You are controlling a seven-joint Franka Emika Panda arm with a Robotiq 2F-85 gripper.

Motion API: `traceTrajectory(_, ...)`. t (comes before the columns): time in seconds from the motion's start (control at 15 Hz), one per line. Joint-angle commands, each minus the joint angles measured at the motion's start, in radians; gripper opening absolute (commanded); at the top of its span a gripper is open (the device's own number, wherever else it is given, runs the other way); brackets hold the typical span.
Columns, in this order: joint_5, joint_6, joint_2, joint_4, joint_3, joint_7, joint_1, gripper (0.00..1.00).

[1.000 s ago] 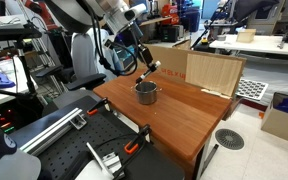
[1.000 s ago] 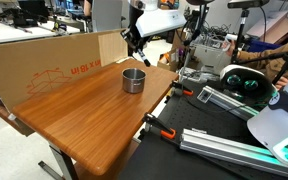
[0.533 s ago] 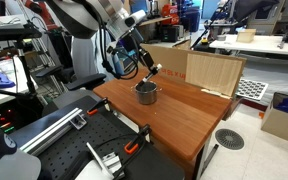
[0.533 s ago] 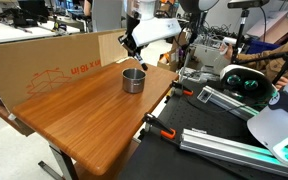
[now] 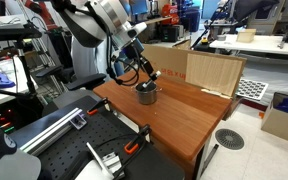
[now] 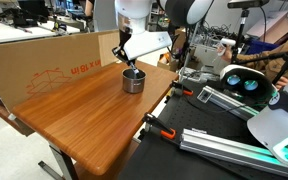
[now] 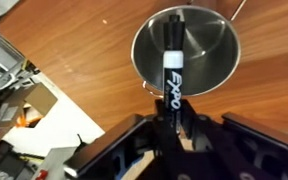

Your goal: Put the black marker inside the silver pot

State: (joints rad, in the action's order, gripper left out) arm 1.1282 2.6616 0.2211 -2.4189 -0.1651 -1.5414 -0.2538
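Observation:
Next, my gripper lowers a little and releases the black marker (image 7: 171, 72), whose tip already points inside the silver pot's opening just below my gripper.
In the wrist view my gripper (image 7: 172, 118) is shut on the black marker (image 7: 171, 72), a black stick with a white EXPO label. Its tip points down over the open mouth of the silver pot (image 7: 199, 62). The pot looks empty inside. In both exterior views the gripper (image 5: 144, 76) (image 6: 128, 64) hangs just above the pot (image 5: 146, 94) (image 6: 133, 81), which stands on the wooden table (image 5: 184, 115) (image 6: 84, 115) near its far edge. The marker itself shows in the exterior views as a black stick with a white end, pointing into the pot.
A cardboard box (image 5: 209, 70) (image 6: 44, 65) stands along one side of the table. Clamps (image 6: 160, 130) grip the table edge. Metal rails and lab gear (image 5: 54, 130) (image 6: 234, 100) lie beside the table. A cable (image 5: 119, 70) loops from the arm.
The gripper has moved down and over the pot with the marker in it; it now hangs right above the pot's mouth.

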Motion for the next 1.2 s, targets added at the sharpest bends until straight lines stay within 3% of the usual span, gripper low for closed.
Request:
traceTrajectory(0.0,0.035,0.026,0.043,0.035,-0.006,-0.039,-0.004,0.05)
traceTrajectory(0.27,0.018,0.026,0.073,0.05,-0.003,-0.028,-0.003,0.05)
traceTrajectory(0.33,0.003,0.033,0.079,0.05,0.0,-0.018,0.002,0.45)
traceTrajectory(0.4,0.003,0.035,0.081,0.051,0.0,-0.018,0.002,0.46)
traceTrajectory(0.87,-0.003,0.043,0.075,0.053,0.001,-0.013,0.004,0.95)
traceTrajectory(0.93,0.002,0.042,0.071,0.053,0.0,-0.015,0.003,1.0)
traceTrajectory(1.13,0.005,0.054,0.052,0.059,0.0,-0.019,-0.001,1.0)
